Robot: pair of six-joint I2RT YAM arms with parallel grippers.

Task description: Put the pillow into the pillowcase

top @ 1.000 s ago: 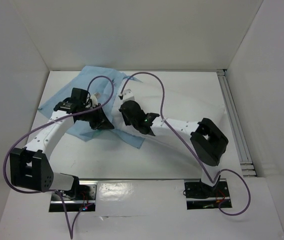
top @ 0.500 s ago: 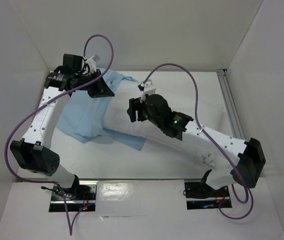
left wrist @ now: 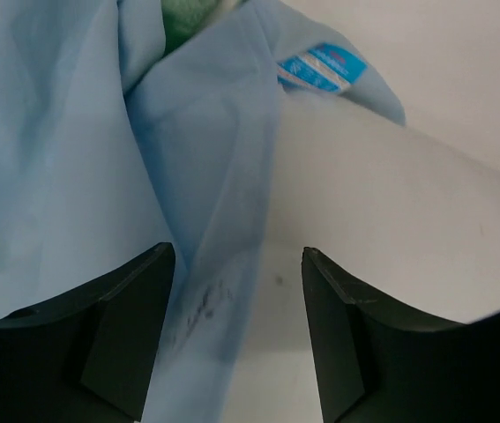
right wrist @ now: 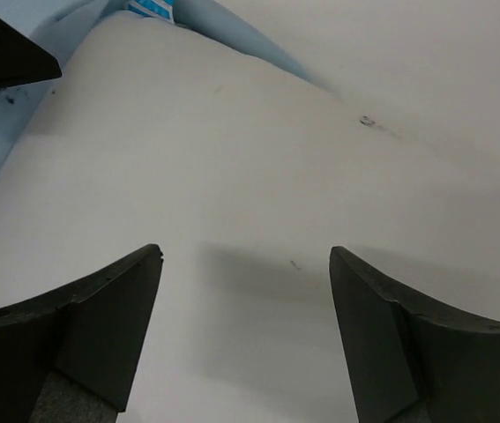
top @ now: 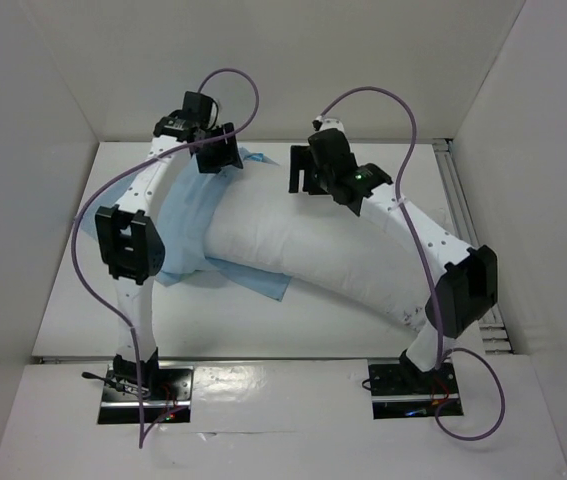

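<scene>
The pillowcase's edge (top: 226, 176) (left wrist: 239, 304) is blue and lies below my left gripper, between its open fingers, beside the white pillow. My left gripper will move down onto it and close.
The pillow (top: 323, 250), big, white and plump, lies slantwise across the table. Its left end meets the light-blue pillowcase (top: 185, 215), and blue fabric also shows under its near edge. Over the pillowcase's far corner, my left gripper (top: 219, 158) is open. In the left wrist view, blue pillowcase cloth (left wrist: 197, 176) with a printed label (left wrist: 320, 67) lies loose below the left gripper (left wrist: 236, 260), which grips nothing. My right gripper (top: 305, 178) is open above the pillow's far edge. In the right wrist view, the right gripper (right wrist: 245, 256) hangs empty over the bare white pillow (right wrist: 232, 176).
White walls enclose the table (top: 363, 165) at the back and on both sides. A metal rail (top: 468, 230) runs along the right edge. Purple cables (top: 403, 110) loop above both arms. The right arm's elbow (top: 463, 290) stands over the pillow's right end.
Both arms have swung from the middle of the table to the far side. Both grippers went from shut to open and let go of the cloth. The pillow is now uncovered.
</scene>
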